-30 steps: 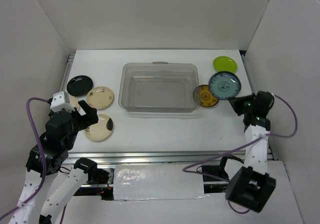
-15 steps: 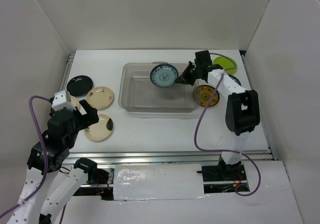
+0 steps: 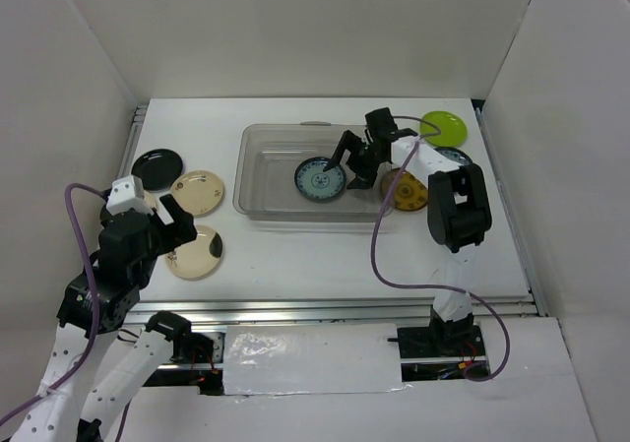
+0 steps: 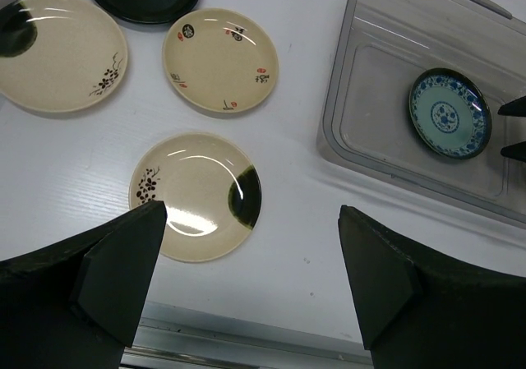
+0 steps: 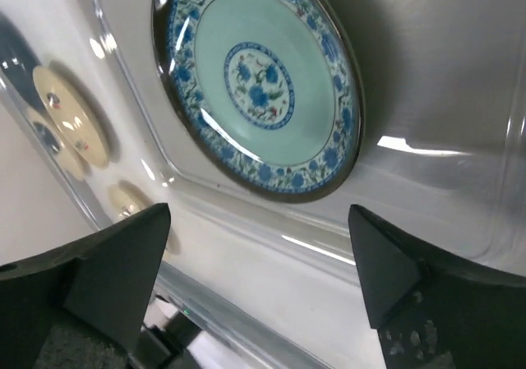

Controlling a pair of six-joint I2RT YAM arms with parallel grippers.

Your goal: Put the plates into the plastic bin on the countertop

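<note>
The robot's right gripper needs to rise over the side of the bin next, then go down at the yellow-brown plate's rim opposite the bin, to the gripper's right in the top view.
The clear plastic bin (image 3: 266, 137) stands mid-table on the white countertop (image 3: 325, 250). One teal-patterned plate (image 3: 320, 179) (image 5: 259, 77) lies flat on its floor. My right gripper (image 3: 348, 165) (image 5: 259, 213) hangs just right of that plate, inside the bin, open and holding nothing. My left gripper (image 3: 157, 227) (image 4: 251, 213) hovers open near the front left, over a cream plate with a dark patch (image 4: 197, 196) (image 3: 197, 252). Further back lie a cream plate (image 4: 220, 59) with small dark motifs, another cream plate with a black patch (image 4: 57, 53) and a black plate (image 3: 156, 168).
Right of the bin lie a yellow-brown plate (image 3: 410, 192), a lime green plate (image 3: 443, 125) and a second teal plate (image 3: 456, 155), partly hidden by my right arm. White walls close in three sides. A metal rail (image 3: 325, 307) runs along the front edge.
My right arm carried the teal plate from the right side over into the bin, lowered it and opened; the plate now lies on the bin floor. The left arm has barely moved.
</note>
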